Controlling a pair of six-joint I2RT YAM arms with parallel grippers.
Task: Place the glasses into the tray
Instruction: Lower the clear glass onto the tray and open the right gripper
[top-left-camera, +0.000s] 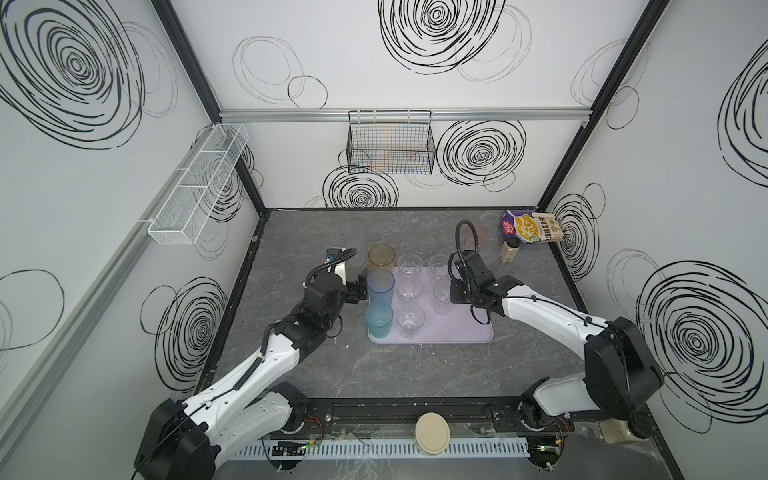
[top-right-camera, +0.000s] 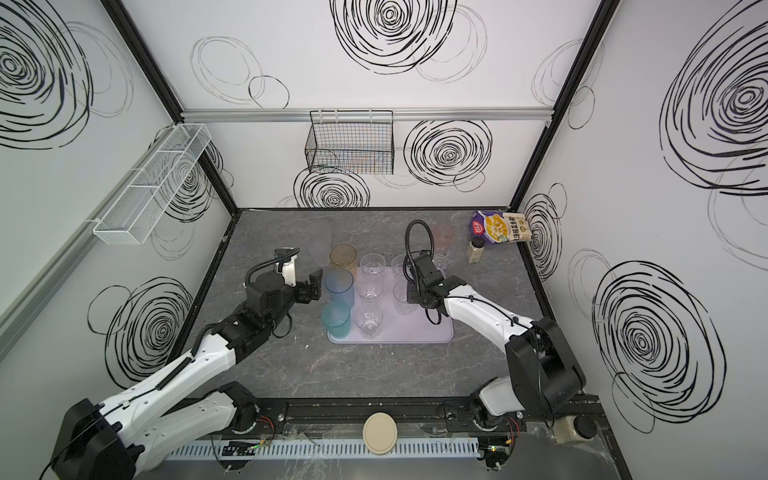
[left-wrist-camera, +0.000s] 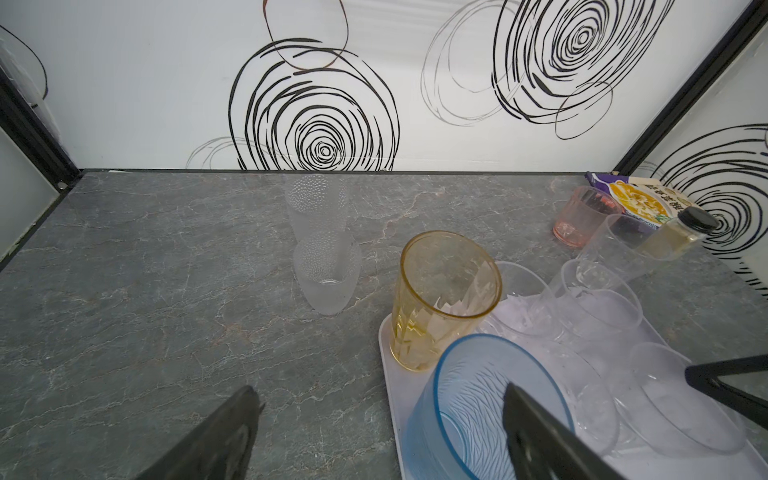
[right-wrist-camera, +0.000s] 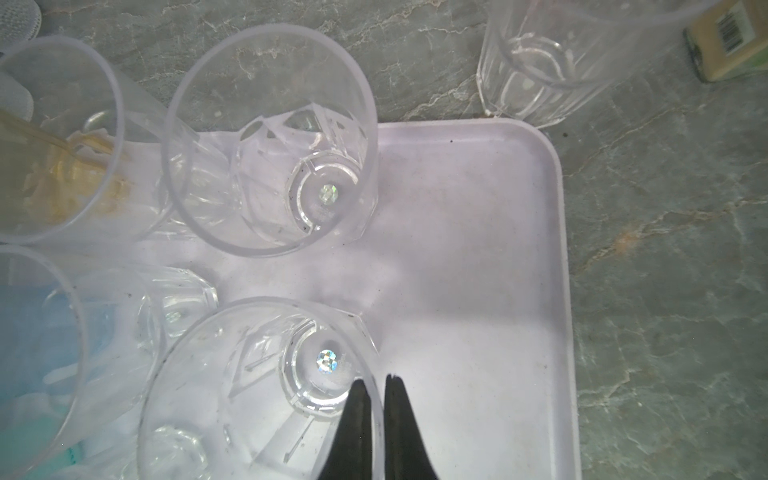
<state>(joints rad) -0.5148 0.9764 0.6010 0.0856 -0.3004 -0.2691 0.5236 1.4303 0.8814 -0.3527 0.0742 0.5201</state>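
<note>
I will next slide my right gripper to the tray gap by the middle clear glass, on the gripper's blue-glass side, to make that gap smaller. Then I will let go of the glass's rim.
The lilac tray (top-left-camera: 461, 328) holds an amber glass (top-left-camera: 381, 257), a tall blue glass (top-left-camera: 380, 289), a teal glass (top-left-camera: 378, 320) and several clear glasses. My left gripper (left-wrist-camera: 382, 415) is open just left of the blue glass (left-wrist-camera: 478, 399), with one finger over its mouth and the other over the table. My right gripper (right-wrist-camera: 375, 380) is shut on the rim of a clear glass (right-wrist-camera: 257, 395) in the tray (right-wrist-camera: 478, 249), one finger inside and one outside. Two frosted glasses (left-wrist-camera: 326, 274), a pink glass (left-wrist-camera: 582, 216) and a clear glass (right-wrist-camera: 540, 62) stand on the table.
A small cream bottle (top-left-camera: 510, 250) and a snack bag (top-left-camera: 534, 226) sit at the back right corner. A black wire basket (top-left-camera: 390, 145) hangs on the back wall and a white mesh shelf (top-left-camera: 199, 183) on the left wall. A beige disc (top-left-camera: 432, 434) lies at the front rail.
</note>
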